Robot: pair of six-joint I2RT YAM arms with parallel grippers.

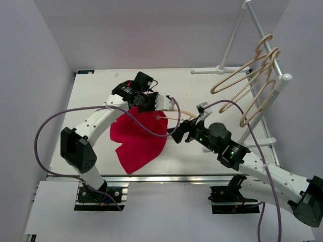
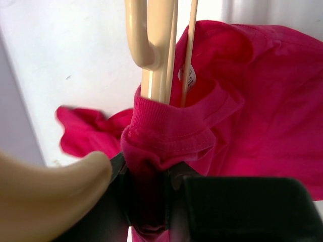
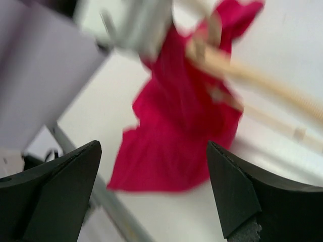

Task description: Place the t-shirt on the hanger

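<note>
My right gripper should next move outward and to the left in the top view, onto the collar's free edge [image 1: 162, 116], because my left gripper holds only the other side of the collar.
The red t-shirt [image 1: 139, 138] hangs from its collar and spreads over the table's middle left. My left gripper [image 1: 154, 105] is shut on the collar [image 2: 166, 136]. The tan hanger [image 1: 177, 119] pokes into the neck opening; in the left wrist view its shoulder end and rods [image 2: 156, 50] enter the collar beside the white label [image 2: 190, 75]. My right gripper [image 1: 178, 135] is open and empty, just right of the shirt and near the hanger's outer end. The right wrist view is blurred and shows the shirt [image 3: 176, 141] and the hanger [image 3: 252, 75] beyond the spread fingertips [image 3: 242, 191].
A white rack [image 1: 267, 85] stands at the right with several more tan hangers [image 1: 247, 75] on its rail; its base bar [image 1: 217, 70] lies at the table's back right. Grey walls close in on both sides. A purple cable [image 1: 75, 111] loops over the left arm.
</note>
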